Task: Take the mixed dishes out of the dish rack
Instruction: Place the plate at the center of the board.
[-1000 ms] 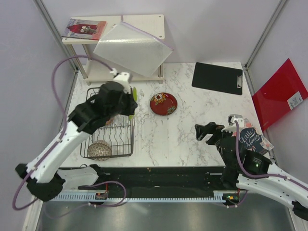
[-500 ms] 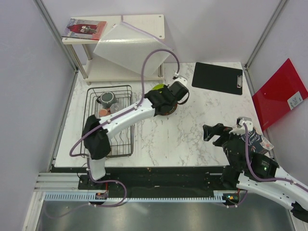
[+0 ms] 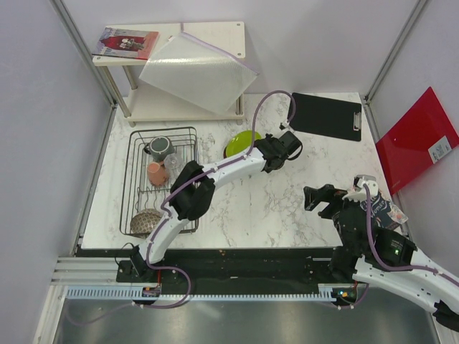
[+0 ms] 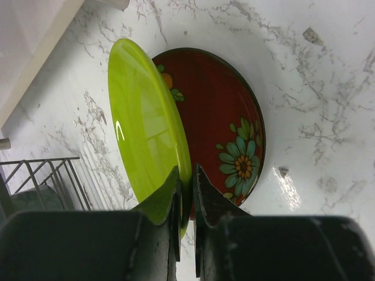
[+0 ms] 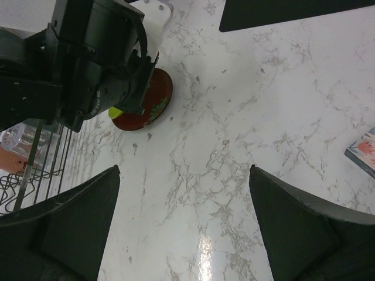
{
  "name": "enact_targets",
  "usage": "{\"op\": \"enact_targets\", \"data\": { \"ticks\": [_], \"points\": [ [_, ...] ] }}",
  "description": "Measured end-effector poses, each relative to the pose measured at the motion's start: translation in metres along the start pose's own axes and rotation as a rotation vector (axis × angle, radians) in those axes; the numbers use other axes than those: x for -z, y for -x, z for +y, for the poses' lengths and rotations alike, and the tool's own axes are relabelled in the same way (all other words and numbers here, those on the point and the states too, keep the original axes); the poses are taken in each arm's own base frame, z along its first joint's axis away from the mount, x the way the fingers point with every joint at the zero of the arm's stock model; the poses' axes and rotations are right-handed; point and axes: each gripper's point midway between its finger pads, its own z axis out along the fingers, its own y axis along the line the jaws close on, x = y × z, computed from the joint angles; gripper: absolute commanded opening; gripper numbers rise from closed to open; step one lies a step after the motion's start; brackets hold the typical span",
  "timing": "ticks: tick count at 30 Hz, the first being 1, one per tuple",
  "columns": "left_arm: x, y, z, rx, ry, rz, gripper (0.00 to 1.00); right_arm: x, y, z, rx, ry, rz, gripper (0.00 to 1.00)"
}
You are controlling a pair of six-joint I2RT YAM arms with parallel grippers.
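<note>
The red patterned plate (image 4: 218,117) is below my left gripper, so my left gripper needs to go down next and tip the lime-green plate flatter onto it, to let go of the lime-green plate's green rim.
My left gripper (image 3: 259,152) is shut on the rim of the lime-green plate (image 3: 240,142), held tilted on edge over the red patterned plate (image 4: 225,126) on the table. In the left wrist view the fingers (image 4: 186,178) pinch the green plate (image 4: 146,129). The black wire dish rack (image 3: 154,197) at the left holds the dark mug (image 3: 159,148), the clear glass (image 3: 173,161), the pink cup (image 3: 156,173) and the brown speckled bowl (image 3: 145,222). My right gripper (image 3: 319,198) is open and empty over bare table at the right, and its wrist view shows the red plate (image 5: 146,111).
A black clipboard (image 3: 324,115) lies at the back right. A red folder (image 3: 416,140) leans at the right wall. A white two-tier shelf (image 3: 215,32) with a book and a plastic sheet stands behind the rack. A printed card (image 3: 380,204) lies by the right arm.
My left arm has swung from the rack out to the right with the lime-green plate, now over the red plate. The right arm has barely moved.
</note>
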Motion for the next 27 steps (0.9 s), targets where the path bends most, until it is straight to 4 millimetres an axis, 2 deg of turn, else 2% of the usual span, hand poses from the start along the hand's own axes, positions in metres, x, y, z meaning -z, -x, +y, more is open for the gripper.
{"op": "enact_targets", "data": {
  "ticks": [4, 10, 27],
  "points": [
    [-0.017, -0.013, 0.001, -0.011, 0.016, 0.038, 0.02, 0.000, -0.001, -0.001, 0.002, -0.002, 0.002, 0.98],
    [-0.031, -0.022, 0.009, -0.047, 0.073, 0.065, 0.02, -0.001, -0.003, 0.000, 0.010, -0.009, 0.010, 0.98],
    [-0.029, -0.024, 0.001, -0.073, 0.071, 0.064, 0.02, -0.003, -0.007, 0.001, 0.017, -0.015, 0.021, 0.98]
  ]
}}
